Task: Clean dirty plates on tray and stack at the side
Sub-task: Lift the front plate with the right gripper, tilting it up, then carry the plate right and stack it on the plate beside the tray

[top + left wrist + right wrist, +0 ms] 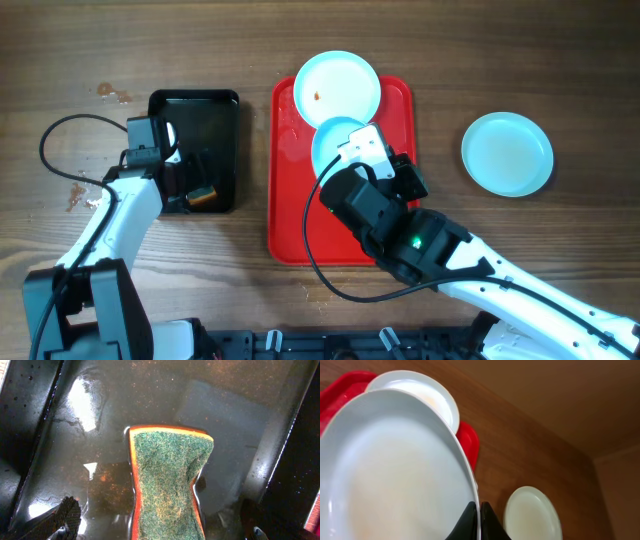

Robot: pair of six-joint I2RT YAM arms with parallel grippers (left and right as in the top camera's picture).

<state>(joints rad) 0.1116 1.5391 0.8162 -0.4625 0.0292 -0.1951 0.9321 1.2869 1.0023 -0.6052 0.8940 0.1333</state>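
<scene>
The robot's right gripper should swing over and down onto the third plate (507, 154) (532, 516) to let go of the rim, since that plate is below it, to its right in the overhead view.
The red tray (290, 215) lies in the middle of the table. One pale blue plate (338, 88) with a small brown smear rests at the tray's far end. My right gripper (479, 521) is shut on the rim of a second plate (395, 470) and holds it tilted over the tray; in the overhead view this plate (328, 138) is partly hidden under the wrist. A third plate (507, 153) lies on the table to the right. My left gripper (160, 527) is open, its fingers on either side of a green-and-orange sponge (167, 475).
The sponge lies in a smaller black tray (215, 115) holding water, left of the red tray. In the overhead view the left gripper (185, 185) is low inside it. A black cable (60, 150) loops at the left. The table's front edge holds a rail.
</scene>
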